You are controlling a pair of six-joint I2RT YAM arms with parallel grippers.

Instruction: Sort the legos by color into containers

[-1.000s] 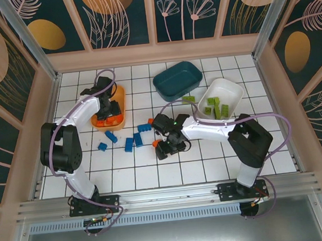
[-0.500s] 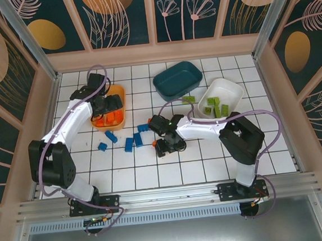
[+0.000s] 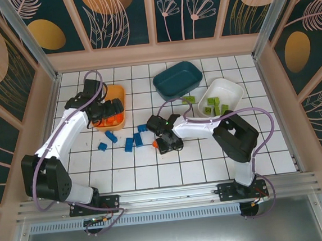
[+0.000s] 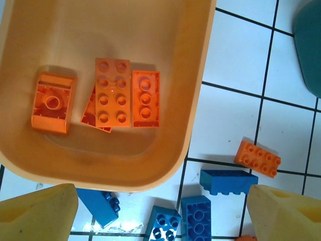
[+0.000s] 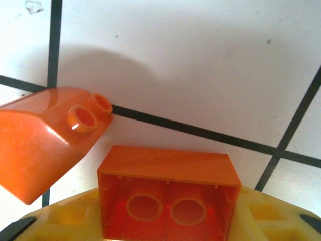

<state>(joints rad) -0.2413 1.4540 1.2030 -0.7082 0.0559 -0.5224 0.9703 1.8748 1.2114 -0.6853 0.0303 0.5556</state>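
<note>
The orange tray (image 3: pixel 117 93) stands outward of the robot's right gripper beyond the blue legos, so the gripper should next rise, carry the lego outward over that tray and then release it there.
My left gripper (image 3: pixel 108 110) (image 4: pixel 160 213) hangs open over the near end of the orange tray (image 3: pixel 117 93) (image 4: pixel 199 75), with nothing between its fingers. Several orange legos (image 4: pixel 113 91) lie in that tray. Just beyond its rim are blue legos (image 4: pixel 228 182) (image 3: pixel 133 141) and one orange lego (image 4: pixel 257 158) on the table. My right gripper (image 3: pixel 163 142) (image 5: pixel 168 213) is down at the table's middle, shut on a small orange lego (image 5: pixel 168 188) with its hollow underside towards the camera. A sloped orange lego (image 5: pixel 42 138) lies right beside it.
The dark teal tray (image 3: pixel 177 79) stands at the back centre and looks empty. The white tray (image 3: pixel 229 92) to its right holds several green legos (image 3: pixel 213 106). One green lego (image 3: pixel 188 99) lies on the table between them. Two more blue legos (image 3: pixel 106 141) lie further left.
My left gripper opened wider and drew back over the orange tray as its arm swung left. My right gripper slid a little left and closed on the orange lego.
</note>
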